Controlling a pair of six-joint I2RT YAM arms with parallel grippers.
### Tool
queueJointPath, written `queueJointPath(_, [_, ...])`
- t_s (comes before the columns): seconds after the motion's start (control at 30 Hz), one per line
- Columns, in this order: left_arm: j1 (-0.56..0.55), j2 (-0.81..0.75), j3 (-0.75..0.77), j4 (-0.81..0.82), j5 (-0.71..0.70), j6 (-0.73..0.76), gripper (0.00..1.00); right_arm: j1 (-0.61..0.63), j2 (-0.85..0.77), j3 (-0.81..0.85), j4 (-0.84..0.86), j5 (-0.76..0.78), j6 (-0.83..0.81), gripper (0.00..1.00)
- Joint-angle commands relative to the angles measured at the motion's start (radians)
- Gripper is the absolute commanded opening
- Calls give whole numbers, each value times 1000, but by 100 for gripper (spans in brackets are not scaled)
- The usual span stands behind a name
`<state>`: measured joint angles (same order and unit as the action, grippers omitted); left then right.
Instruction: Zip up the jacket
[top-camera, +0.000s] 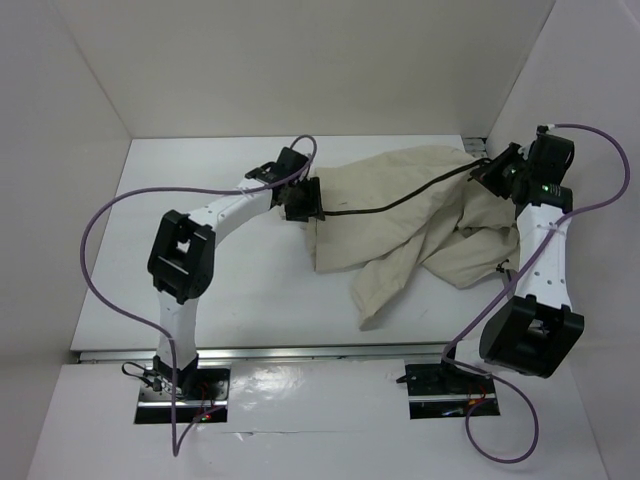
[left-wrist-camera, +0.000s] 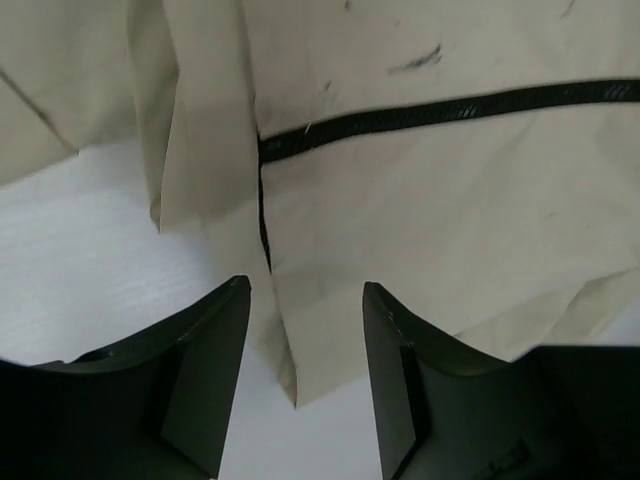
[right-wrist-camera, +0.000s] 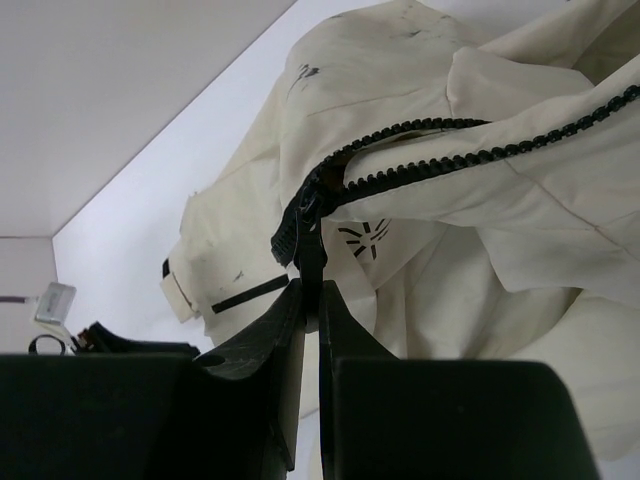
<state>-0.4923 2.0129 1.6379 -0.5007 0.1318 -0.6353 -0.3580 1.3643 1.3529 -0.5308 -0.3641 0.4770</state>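
Note:
The hem edge at the zipper's bottom end is still past the left gripper's open fingers, and the left gripper will move outward and down to it next.
The cream jacket (top-camera: 420, 215) lies crumpled on the white table, right of centre. Its dark zipper line (top-camera: 400, 203) runs taut between my two grippers. My left gripper (top-camera: 305, 203) is open at the jacket's bottom hem; in the left wrist view (left-wrist-camera: 305, 300) the hem corner (left-wrist-camera: 300, 350) lies between the spread fingers, below the closed zipper (left-wrist-camera: 450, 108). My right gripper (top-camera: 487, 175) is shut on the zipper pull (right-wrist-camera: 312, 265), just under the slider (right-wrist-camera: 298, 225). Past the slider the two rows of teeth (right-wrist-camera: 450, 150) are still apart.
A sleeve (top-camera: 385, 290) trails toward the table's near edge (top-camera: 300, 352). White walls (top-camera: 300, 70) enclose the table at the back and sides. Purple cables (top-camera: 95, 240) loop off both arms. The jacket's far cuff with a black tab (right-wrist-camera: 175, 280) shows in the right wrist view.

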Motion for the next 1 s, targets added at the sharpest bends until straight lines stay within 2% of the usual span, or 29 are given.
queueJointPath(0.0, [3, 72, 100, 42, -21, -3, 61, 5, -44, 0, 64, -29, -18, 0])
queueJointPath(0.27, [12, 213, 275, -7, -24, -1, 64, 14, -53, -18, 64, -19, -28, 0])
queueJointPath(0.63, [2, 254, 275, 27, -6, 17, 66, 14, -53, -28, 64, -10, -28, 0])
queueJointPath(0.7, [1, 268, 275, 27, 17, 17, 63, 14, -53, -28, 64, -10, -28, 0])
queueJointPath(0.97, [-8, 291, 307, 37, 58, 26, 63, 14, -53, -18, 55, -10, -37, 0])
